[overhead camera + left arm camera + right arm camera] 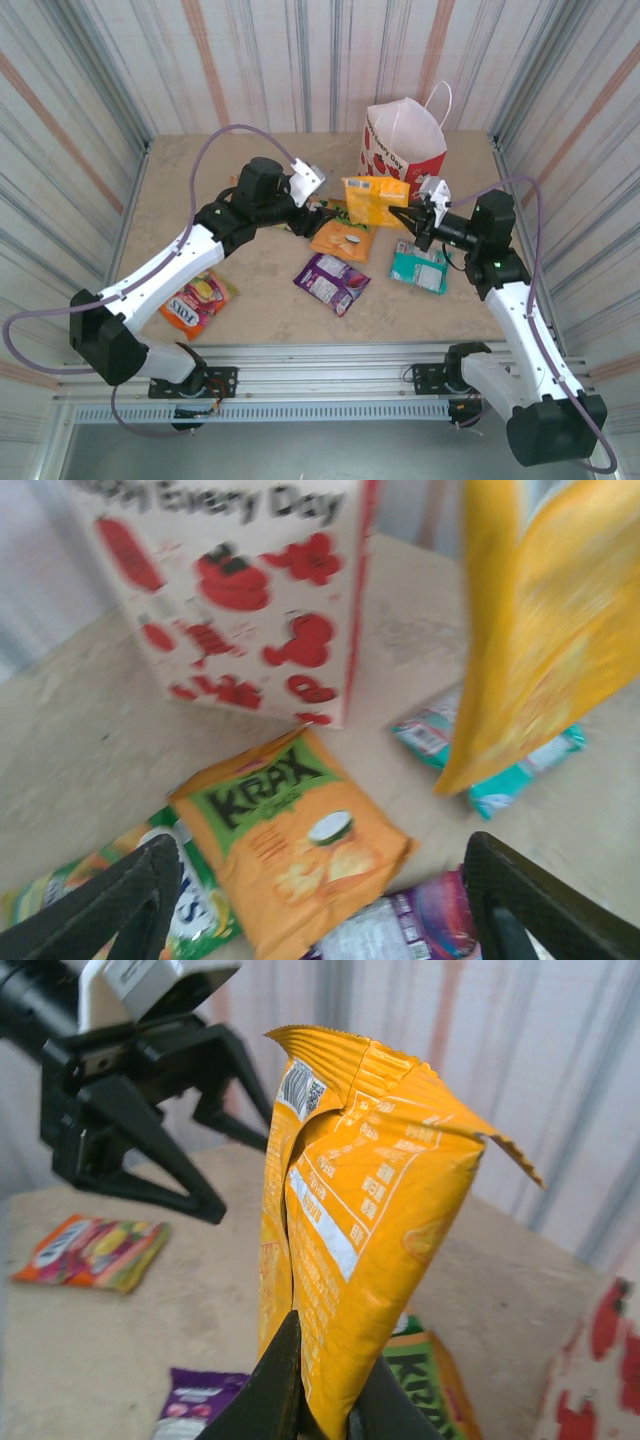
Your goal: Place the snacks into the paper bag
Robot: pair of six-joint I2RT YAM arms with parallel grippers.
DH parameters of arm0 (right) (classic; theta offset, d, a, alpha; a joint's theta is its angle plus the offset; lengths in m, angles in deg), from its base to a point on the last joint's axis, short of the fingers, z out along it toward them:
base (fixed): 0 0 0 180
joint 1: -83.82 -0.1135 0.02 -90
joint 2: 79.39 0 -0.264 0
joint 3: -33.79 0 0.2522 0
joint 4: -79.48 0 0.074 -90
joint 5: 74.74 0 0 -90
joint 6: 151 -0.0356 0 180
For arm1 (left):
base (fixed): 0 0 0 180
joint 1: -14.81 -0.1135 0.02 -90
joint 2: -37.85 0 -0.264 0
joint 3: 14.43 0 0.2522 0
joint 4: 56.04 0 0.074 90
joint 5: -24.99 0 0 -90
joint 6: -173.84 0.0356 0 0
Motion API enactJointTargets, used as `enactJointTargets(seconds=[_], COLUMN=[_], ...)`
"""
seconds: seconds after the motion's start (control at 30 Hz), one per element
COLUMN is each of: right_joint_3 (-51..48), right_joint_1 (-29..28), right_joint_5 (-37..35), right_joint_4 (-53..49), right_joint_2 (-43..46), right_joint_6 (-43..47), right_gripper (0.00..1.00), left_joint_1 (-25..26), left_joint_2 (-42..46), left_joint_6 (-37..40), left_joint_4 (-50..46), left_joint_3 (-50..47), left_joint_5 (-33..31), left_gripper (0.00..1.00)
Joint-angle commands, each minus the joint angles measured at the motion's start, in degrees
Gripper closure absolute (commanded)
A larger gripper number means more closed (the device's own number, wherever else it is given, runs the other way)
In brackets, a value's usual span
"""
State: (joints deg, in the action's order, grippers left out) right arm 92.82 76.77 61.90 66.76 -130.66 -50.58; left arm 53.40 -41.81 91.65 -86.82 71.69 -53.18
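The paper bag's opening [404, 132] stands outward of the yellow packet [376, 199], so my right gripper needs to rise, swing outward over that opening and release the yellow packet.
My right gripper [410, 216] [325, 1405] is shut on the lower edge of a yellow packet [376, 199] [360, 1220] and holds it upright above the table, left of the white-and-red paper bag [405, 142] [240, 600]. My left gripper [318, 214] [320, 920] hangs open over the orange Krax packet [342, 239] [295, 845], with nothing between its fingers [140, 900]. A green-yellow packet [190, 910] lies beside the Krax one, partly hidden. A purple packet [332, 283], a teal packet [420, 267] and a red-orange packet [198, 299] lie flat on the table.
Striped corrugated walls [90, 120] close in the table on three sides. The bag stands at the back right, near the wall. An aluminium rail [330, 350] runs along the near edge by the arm bases.
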Motion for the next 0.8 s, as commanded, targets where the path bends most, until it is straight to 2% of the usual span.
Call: enactJointTargets(seconds=[0.0, 0.1, 0.33, 0.6, 0.77], right_joint_3=[3.41, 6.64, 15.78, 24.98, 28.39], right_joint_1=[0.40, 0.53, 2.72, 4.20, 4.42], right_joint_5=[-11.96, -20.03, -26.59, -38.05, -37.27], right_joint_4=[4.97, 7.05, 12.78, 17.58, 17.24], right_joint_2=[0.01, -1.66, -10.03, -20.88, -27.89], right_joint_6=[-5.50, -7.82, -10.06, -12.47, -12.41], right_gripper=[1.00, 1.00, 0.98, 0.98, 0.98], left_joint_1=[-0.77, -0.97, -1.01, -1.32, -1.78], left_joint_2=[2.33, 1.99, -0.11, -1.81, -3.80], left_joint_6=[-8.13, -9.62, -12.16, -13.34, -13.17], left_joint_4=[1.58, 1.76, 0.87, 0.71, 0.35], left_joint_3=[-2.36, -3.49, -4.20, -3.68, -2.36], left_joint_5=[-9.95, -9.94, -9.96, -8.55, -7.73], left_gripper=[0.21, 0.21, 0.21, 0.22, 0.22])
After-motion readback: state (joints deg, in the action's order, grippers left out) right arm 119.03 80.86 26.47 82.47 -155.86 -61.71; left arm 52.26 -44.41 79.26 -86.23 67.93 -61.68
